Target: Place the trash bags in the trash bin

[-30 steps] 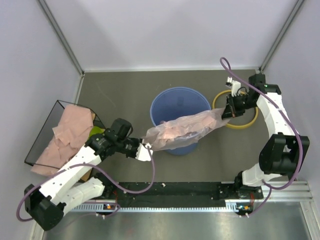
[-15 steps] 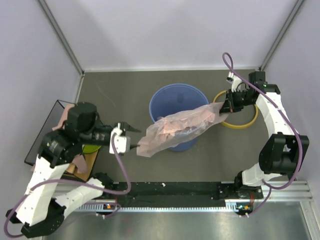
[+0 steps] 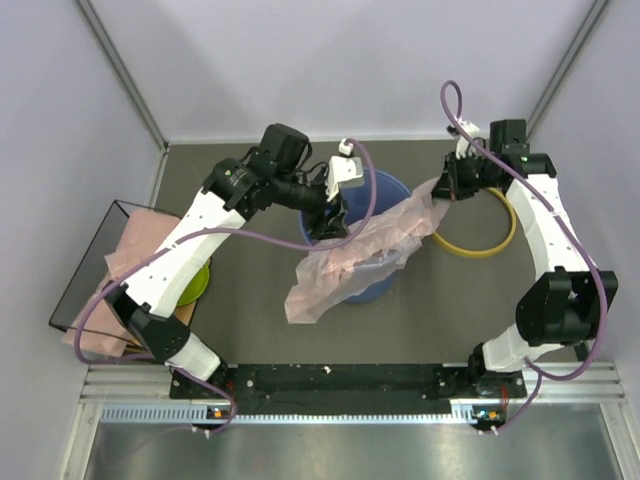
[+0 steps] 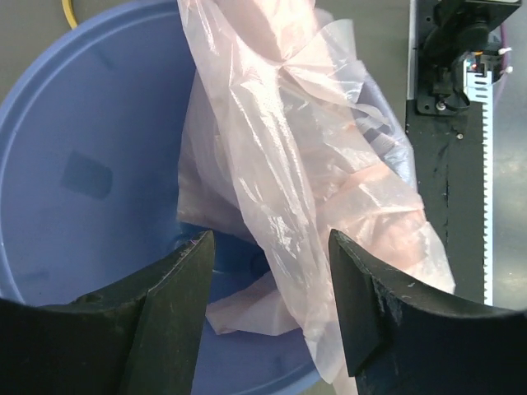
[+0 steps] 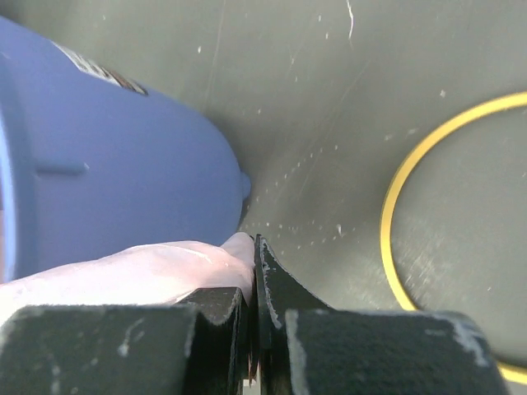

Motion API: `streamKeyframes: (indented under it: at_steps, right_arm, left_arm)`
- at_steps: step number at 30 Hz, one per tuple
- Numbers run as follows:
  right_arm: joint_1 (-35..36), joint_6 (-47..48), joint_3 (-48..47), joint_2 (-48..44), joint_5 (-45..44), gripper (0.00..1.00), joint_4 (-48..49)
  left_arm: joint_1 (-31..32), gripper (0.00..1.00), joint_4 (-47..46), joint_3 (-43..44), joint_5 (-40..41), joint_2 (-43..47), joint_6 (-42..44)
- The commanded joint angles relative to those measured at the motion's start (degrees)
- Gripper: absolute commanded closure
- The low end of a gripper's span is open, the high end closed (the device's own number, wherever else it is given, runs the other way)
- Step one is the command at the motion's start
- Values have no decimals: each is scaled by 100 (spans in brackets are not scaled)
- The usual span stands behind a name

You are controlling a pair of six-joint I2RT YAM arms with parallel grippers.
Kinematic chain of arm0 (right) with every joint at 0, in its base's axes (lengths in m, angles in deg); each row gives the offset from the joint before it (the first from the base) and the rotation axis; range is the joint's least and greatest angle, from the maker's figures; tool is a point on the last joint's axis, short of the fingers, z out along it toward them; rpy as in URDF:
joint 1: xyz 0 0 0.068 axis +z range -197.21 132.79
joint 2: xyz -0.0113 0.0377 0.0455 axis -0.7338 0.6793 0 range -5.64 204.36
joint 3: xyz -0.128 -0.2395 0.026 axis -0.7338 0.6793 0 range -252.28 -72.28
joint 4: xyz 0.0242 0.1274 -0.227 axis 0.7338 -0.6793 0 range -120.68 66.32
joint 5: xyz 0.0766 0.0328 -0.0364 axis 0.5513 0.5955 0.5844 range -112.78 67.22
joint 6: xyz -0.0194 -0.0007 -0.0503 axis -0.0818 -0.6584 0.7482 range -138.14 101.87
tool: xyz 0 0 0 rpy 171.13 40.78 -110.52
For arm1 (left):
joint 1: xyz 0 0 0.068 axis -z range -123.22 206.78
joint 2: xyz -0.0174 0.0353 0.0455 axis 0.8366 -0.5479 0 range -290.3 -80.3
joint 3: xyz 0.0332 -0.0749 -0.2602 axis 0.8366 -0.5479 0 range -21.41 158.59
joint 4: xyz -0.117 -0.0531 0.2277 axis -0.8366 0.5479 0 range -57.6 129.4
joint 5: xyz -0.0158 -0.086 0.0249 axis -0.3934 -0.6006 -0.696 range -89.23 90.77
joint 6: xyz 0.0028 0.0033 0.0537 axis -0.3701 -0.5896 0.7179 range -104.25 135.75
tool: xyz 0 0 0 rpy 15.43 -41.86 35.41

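My left gripper moves down and to the right in the top view onto the bag's edge drooping into the bin next, since only my right gripper holds the bag.
A pale pink trash bag [image 3: 360,250] lies draped across the blue trash bin [image 3: 385,188], and its loose end hangs over the bin's near side. At the bin's right, my right gripper [image 3: 447,187] is shut on the bag's other end. In the right wrist view the pink plastic [image 5: 165,263] is pinched in the right gripper [image 5: 254,247], beside the bin's outer wall [image 5: 123,164]. My left gripper [image 3: 325,215] hovers over the bin's left rim. The left gripper [image 4: 268,255] is open, and beneath it the bag [image 4: 288,164] droops into the bin [image 4: 82,164].
A yellow ring [image 3: 480,250] lies flat on the table right of the bin, also the yellow ring [image 5: 395,214] under the right wrist. A black wire tray [image 3: 85,265] at the left holds more pink bags [image 3: 140,245]. A green bowl [image 3: 195,285] sits beside it.
My left gripper opened and let go of the bag's left end, then swung from the near left up over the bin. The freed end dropped over the bin's near side.
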Motion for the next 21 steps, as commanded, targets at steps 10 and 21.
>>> streamKeyframes:
  at_steps: [10, 21]
  right_arm:
    - [507, -562, -1658, 867, -197, 100, 627]
    - [595, -738, -1852, 798, 22, 63, 584]
  left_arm:
    - [-226, 40, -76, 208, -605, -351, -964]
    - [-218, 32, -621, 384, -966, -1010, -2416]
